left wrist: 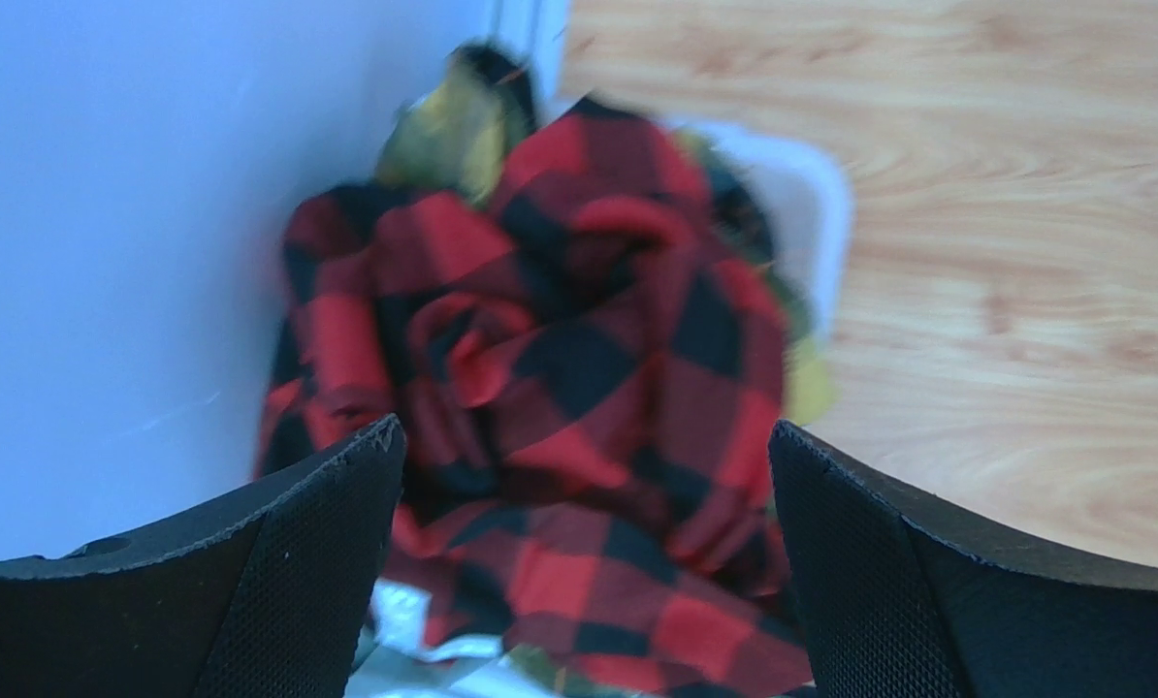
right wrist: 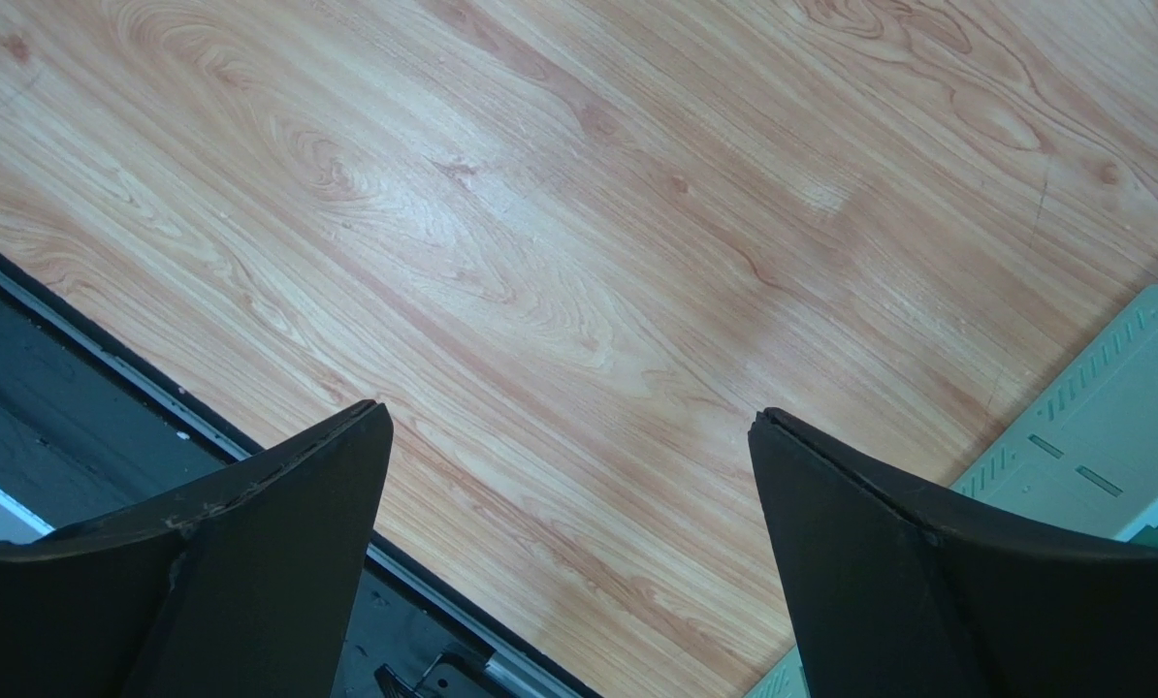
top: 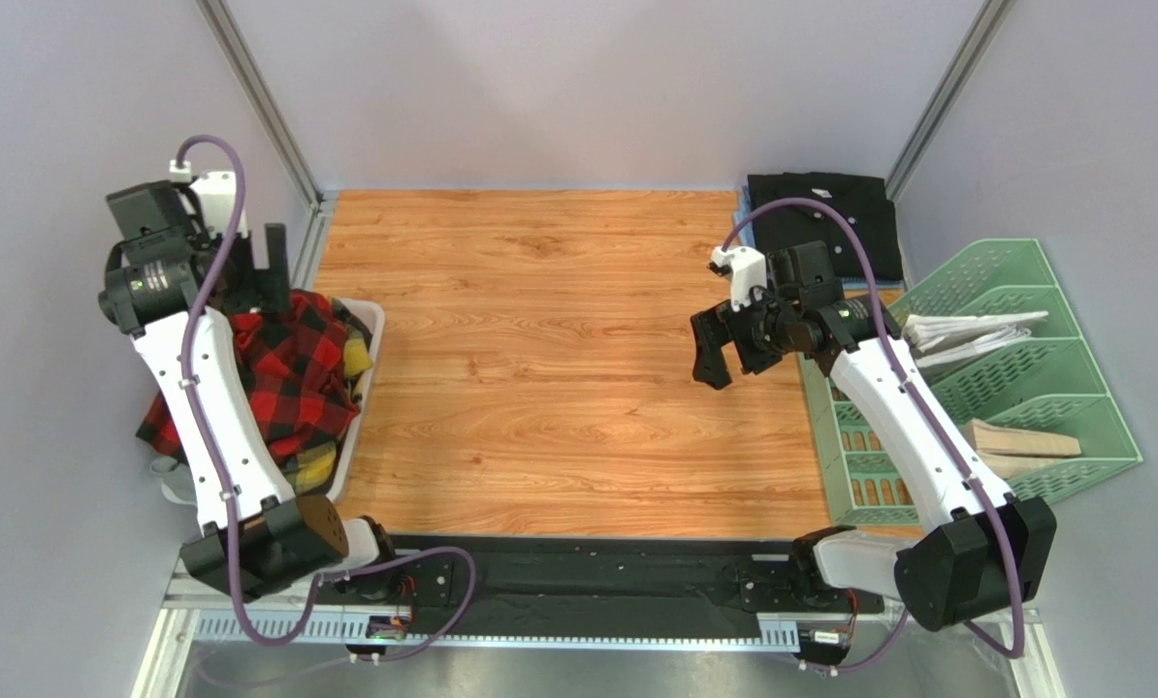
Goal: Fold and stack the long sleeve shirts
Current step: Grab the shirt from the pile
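The check shirt lies over the yellow one in the basket [top: 375, 323], so my left gripper should go down and close on its curled fold next.
A crumpled red-and-black check shirt [top: 286, 371] lies heaped in a white basket [top: 375, 323] at the table's left edge. A yellow plaid shirt [top: 352, 354] shows under it. My left gripper [top: 267, 284] hangs open just above the heap's far end. In the left wrist view the check shirt [left wrist: 570, 378] fills the gap below the left gripper [left wrist: 585, 451], and a bit of yellow shirt [left wrist: 447, 131] pokes out behind. A folded black shirt [top: 833, 211] lies at the back right corner. My right gripper [top: 728, 356] hovers open over bare wood at the right, holding nothing; the right wrist view shows it [right wrist: 568, 422] empty.
A green file rack [top: 1008, 378] with white and brown papers stands along the right edge, its corner [right wrist: 1124, 422] beside the right gripper. Grey walls close in on the left, back and right. The black rail [right wrist: 46, 393] runs along the near edge.
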`<state>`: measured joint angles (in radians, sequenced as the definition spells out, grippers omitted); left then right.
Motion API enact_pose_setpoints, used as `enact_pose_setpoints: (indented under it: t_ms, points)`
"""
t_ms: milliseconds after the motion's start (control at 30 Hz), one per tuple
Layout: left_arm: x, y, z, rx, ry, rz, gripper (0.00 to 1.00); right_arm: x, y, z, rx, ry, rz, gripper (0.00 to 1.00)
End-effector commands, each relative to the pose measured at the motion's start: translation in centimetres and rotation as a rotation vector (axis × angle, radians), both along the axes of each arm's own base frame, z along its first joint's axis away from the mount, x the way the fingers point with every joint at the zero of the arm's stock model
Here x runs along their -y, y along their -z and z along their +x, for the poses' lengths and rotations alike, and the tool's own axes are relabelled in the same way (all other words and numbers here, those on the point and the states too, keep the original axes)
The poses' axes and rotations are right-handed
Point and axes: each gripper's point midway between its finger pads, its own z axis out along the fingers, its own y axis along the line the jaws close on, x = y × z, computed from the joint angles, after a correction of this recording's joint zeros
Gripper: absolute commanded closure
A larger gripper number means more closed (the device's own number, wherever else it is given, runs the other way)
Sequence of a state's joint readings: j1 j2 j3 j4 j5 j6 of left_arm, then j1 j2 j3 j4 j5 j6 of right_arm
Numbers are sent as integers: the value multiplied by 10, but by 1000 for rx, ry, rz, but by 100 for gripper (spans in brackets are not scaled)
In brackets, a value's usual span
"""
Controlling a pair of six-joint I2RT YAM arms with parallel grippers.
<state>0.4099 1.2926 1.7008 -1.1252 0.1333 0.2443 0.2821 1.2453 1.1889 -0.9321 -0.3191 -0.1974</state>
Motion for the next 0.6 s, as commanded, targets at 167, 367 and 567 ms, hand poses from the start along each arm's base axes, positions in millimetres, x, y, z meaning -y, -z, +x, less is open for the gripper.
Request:
enact_pose_setpoints:
  t_ms: [167, 367, 567]
  points:
    - [-82, 78, -21, -274, -58, 3, 1, -11, -7, 2, -3, -57, 37, 0]
    - [-88, 138, -28, -397, -43, -29, 1, -11, -10, -1, 6, -59, 40, 0]
    - [-76, 160, -39, -423, -39, -75, 38, -10, -8, -1, 9, -59, 36, 0]
